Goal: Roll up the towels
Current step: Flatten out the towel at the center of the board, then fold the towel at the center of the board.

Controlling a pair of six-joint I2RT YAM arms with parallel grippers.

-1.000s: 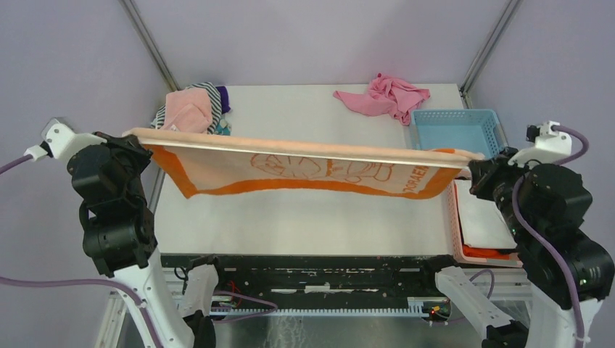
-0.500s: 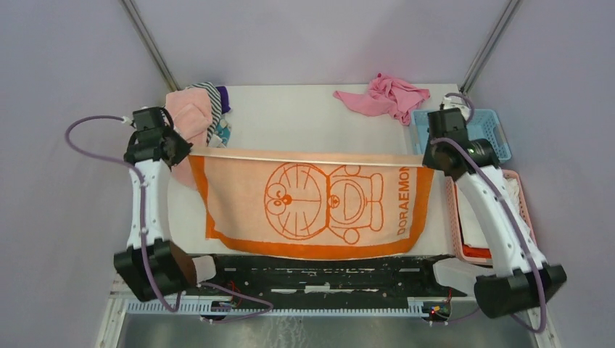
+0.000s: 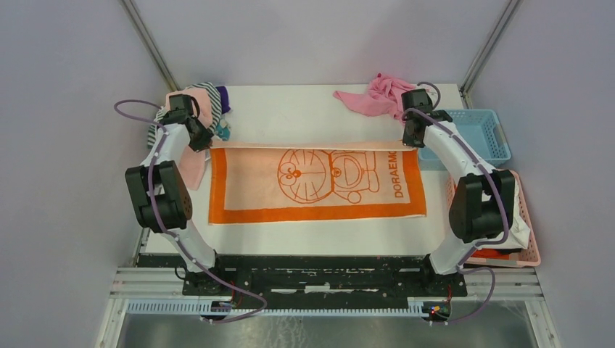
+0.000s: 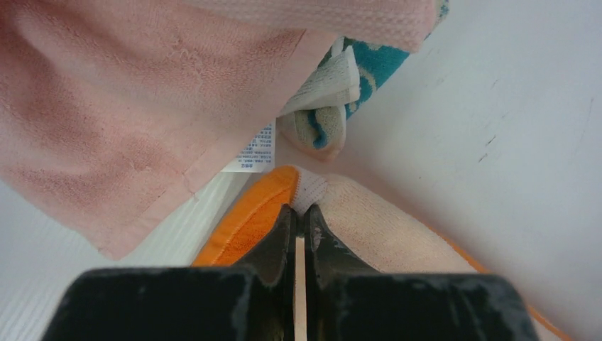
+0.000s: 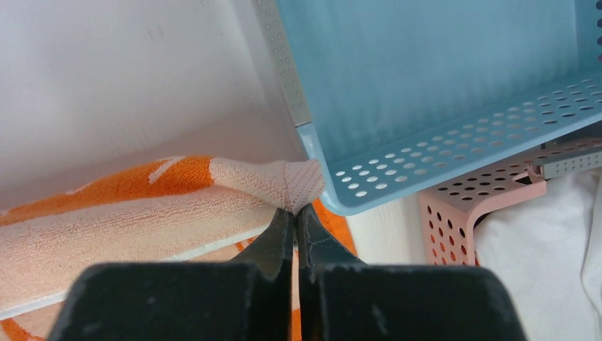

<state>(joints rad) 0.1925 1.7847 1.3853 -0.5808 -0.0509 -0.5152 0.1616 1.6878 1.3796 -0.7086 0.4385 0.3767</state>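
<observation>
The orange towel's near half lies flat, so my left gripper should next move back, bring the towel's held far corner onto the orange towel's near corner (image 3: 217,217) and let go.
The orange towel (image 3: 312,185) with a cartoon print lies only partly on the table's middle, its far edge held up. My left gripper (image 3: 204,143) is shut on its far left corner (image 4: 310,190). My right gripper (image 3: 407,140) is shut on its far right corner (image 5: 302,182), right beside the blue basket. The pale pink towel (image 3: 190,116) with a white label (image 4: 254,148) lies in the heap at the back left, just behind my left gripper.
A blue basket (image 3: 468,134) stands at the right, a pink perforated basket (image 3: 523,239) with white cloth in front of it. A bright pink cloth (image 3: 381,96) lies at the back. Striped and teal cloths (image 4: 334,106) sit in the back left heap.
Both arms have swung forward and down from holding the towel stretched in the air. The orange towel's front part now lies on the table, its far corners still gripped and held up.
</observation>
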